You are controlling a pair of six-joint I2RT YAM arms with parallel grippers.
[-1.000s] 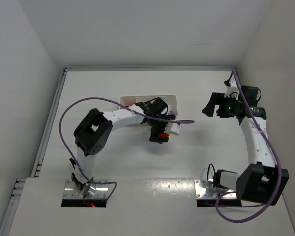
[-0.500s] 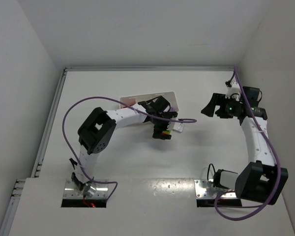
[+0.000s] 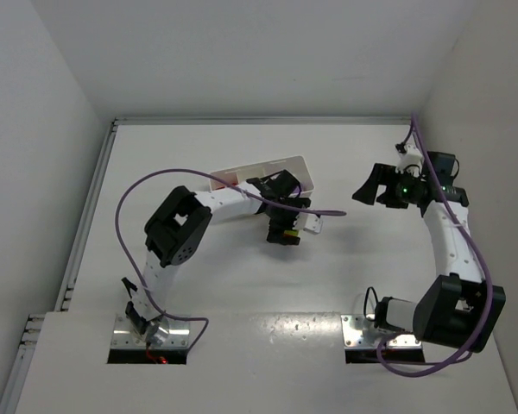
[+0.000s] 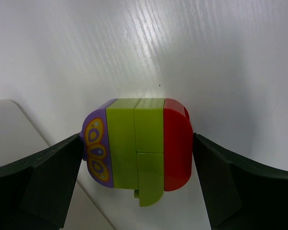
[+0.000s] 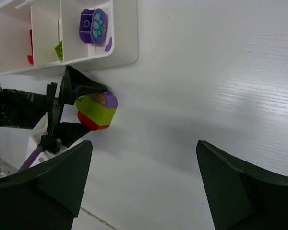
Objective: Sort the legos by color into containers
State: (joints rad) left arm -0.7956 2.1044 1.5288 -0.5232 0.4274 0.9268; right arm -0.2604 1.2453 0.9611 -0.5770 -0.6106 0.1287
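My right gripper should next tilt and move toward the left gripper, onto the clump's green middle layers, because the clump is to its left in the top view.
My left gripper (image 3: 284, 233) is shut on a striped lego clump (image 4: 137, 146) with purple, yellow-green and red layers; it holds the clump just in front of the white tray (image 3: 287, 164). The clump also shows in the right wrist view (image 5: 97, 110), between the left fingers (image 5: 79, 85). The tray (image 5: 127, 33) has three compartments: a purple brick (image 5: 92, 25) lies in the right one, a yellow-green brick (image 5: 59, 50) in the middle, a red brick (image 5: 30, 58) in the left. My right gripper (image 3: 369, 191) is open and empty, to the right of the clump.
The tray sits slanted on the white table, its right end farther back. The left arm's purple cable (image 3: 324, 212) loops over the table beside the gripper. Walls close the table at the back and both sides.
The tray has turned, its right end swinging toward the back wall. The left arm's elbow has shifted right while its gripper keeps the clump at about the same spot. The right arm has barely moved.
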